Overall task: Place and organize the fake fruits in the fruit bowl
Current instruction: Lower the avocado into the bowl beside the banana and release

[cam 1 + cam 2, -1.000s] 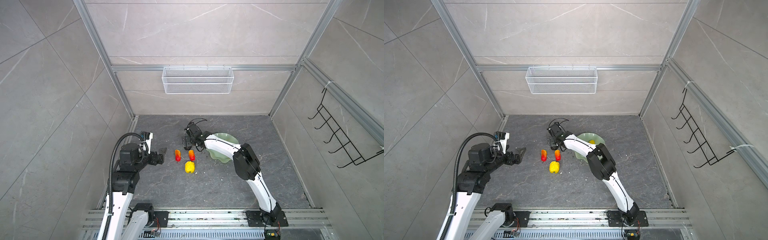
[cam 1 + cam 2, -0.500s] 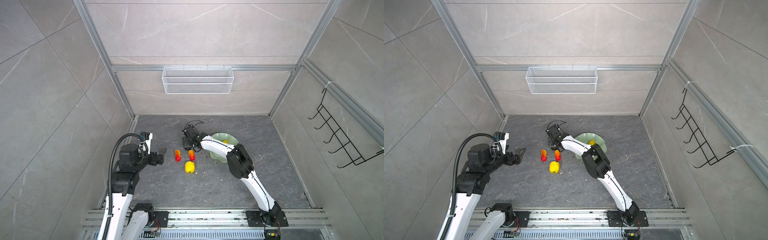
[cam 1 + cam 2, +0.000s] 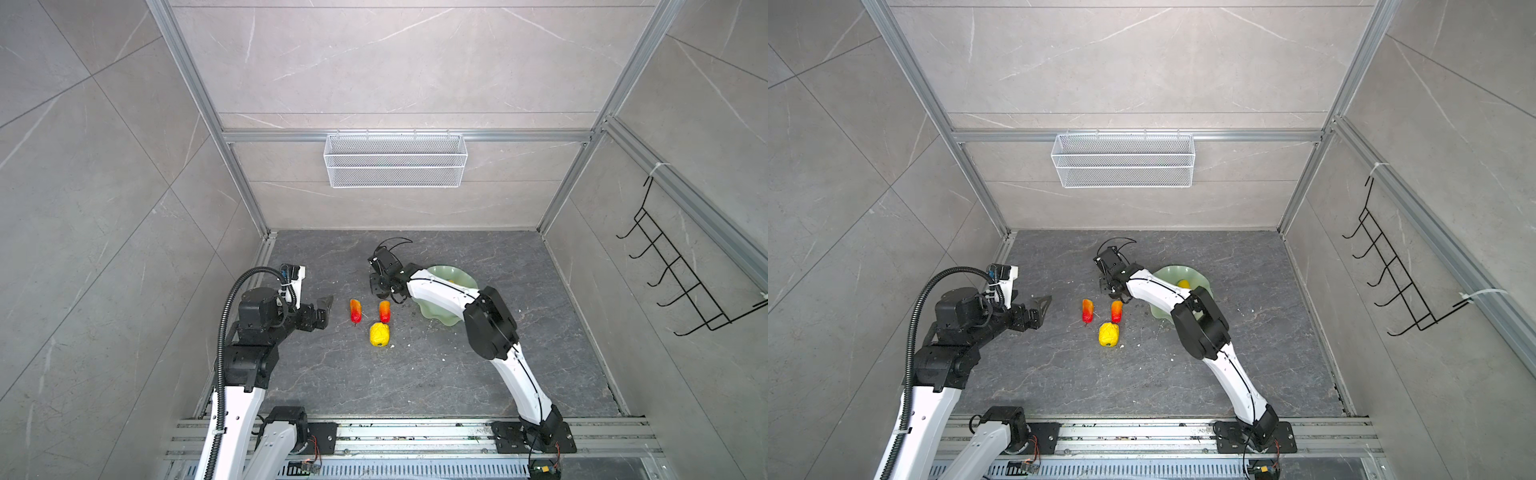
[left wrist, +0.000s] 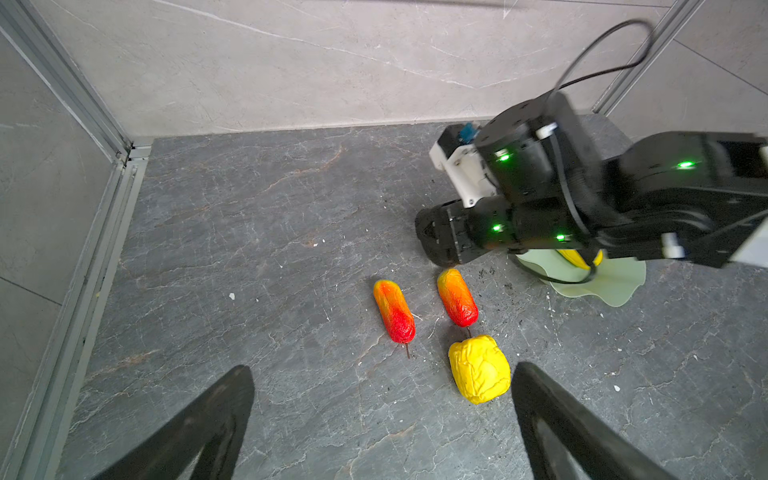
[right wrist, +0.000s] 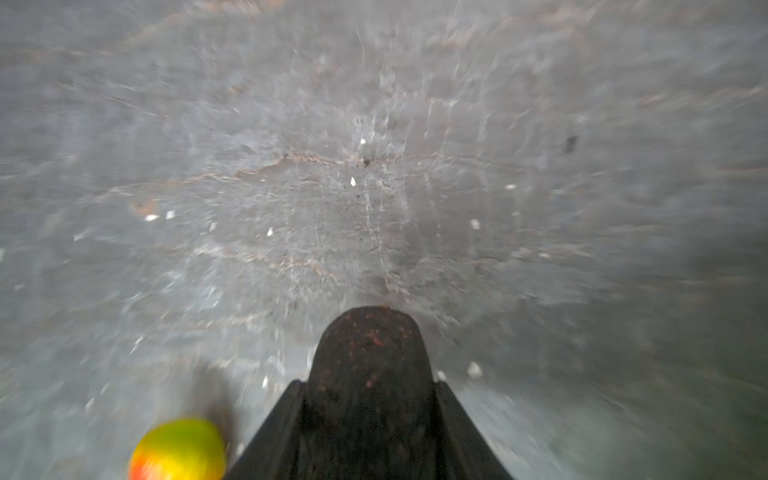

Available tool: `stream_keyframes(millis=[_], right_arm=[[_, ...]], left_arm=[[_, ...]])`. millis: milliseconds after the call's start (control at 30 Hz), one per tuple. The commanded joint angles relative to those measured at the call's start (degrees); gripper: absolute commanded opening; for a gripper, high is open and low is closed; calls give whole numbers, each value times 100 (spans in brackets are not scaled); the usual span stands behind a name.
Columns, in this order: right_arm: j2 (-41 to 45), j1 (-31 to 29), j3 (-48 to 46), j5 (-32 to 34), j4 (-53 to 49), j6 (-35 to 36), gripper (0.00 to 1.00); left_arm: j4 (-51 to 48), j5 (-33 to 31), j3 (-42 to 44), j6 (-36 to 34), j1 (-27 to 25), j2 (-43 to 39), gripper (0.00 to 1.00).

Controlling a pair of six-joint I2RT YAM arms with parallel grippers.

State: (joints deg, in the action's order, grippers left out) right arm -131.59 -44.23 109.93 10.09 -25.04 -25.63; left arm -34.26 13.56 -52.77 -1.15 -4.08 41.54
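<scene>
The dark fruit hangs low outside the bowl's rim, so I will lift my right gripper, move it over the hollow (image 3: 433, 308) beside the long yellow fruit, lower it and release.
My right gripper (image 5: 369, 388) is shut on a dark blackish oval fruit (image 5: 370, 349), low over the floor just left of the fruit bowl (image 3: 446, 322); in both top views the gripper (image 3: 384, 291) (image 3: 1113, 291) hides that fruit. The mint-green bowl (image 3: 1202, 284) holds a long yellow fruit (image 3: 1183, 284). Two red-orange tapered fruits (image 3: 354, 311) (image 3: 385, 311) and a lumpy yellow fruit (image 3: 379, 334) lie on the floor. My left gripper (image 4: 384, 370) stands open and empty, hovering left of them (image 3: 326, 305). The right wrist view is blurred.
A white wire mesh basket (image 3: 395, 160) hangs on the back wall, and a black hook rack (image 3: 681, 274) on the right wall. The right arm (image 3: 490, 320) stretches over the bowl. White crumbs dot the grey stone floor (image 3: 415, 374).
The right jaws have closed from wide open onto the dark fruit. The left arm and the fruits on the floor have stayed still.
</scene>
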Motion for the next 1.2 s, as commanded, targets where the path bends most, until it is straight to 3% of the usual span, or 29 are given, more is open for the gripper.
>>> stream_keyframes(millis=[0, 200, 367, 767, 1167], right_arm=[[1335, 174, -715, -7, 542, 560, 35], [2892, 933, -2657, -97, 820, 934, 33], [3410, 1421, -3673, -95, 821, 1157, 31], [2771, 1445, -4092, 8, 875, 1587, 31], [2279, 1440, -4041, 89, 1024, 1522, 42]], left_arm=[[181, -63, 9, -128, 28, -44, 100], [188, -67, 13, -131, 30, -22, 100], [195, -12, 13, -125, 37, 24, 100], [231, 54, 22, -103, 38, 59, 100], [226, 49, 30, -118, 37, 48, 100]])
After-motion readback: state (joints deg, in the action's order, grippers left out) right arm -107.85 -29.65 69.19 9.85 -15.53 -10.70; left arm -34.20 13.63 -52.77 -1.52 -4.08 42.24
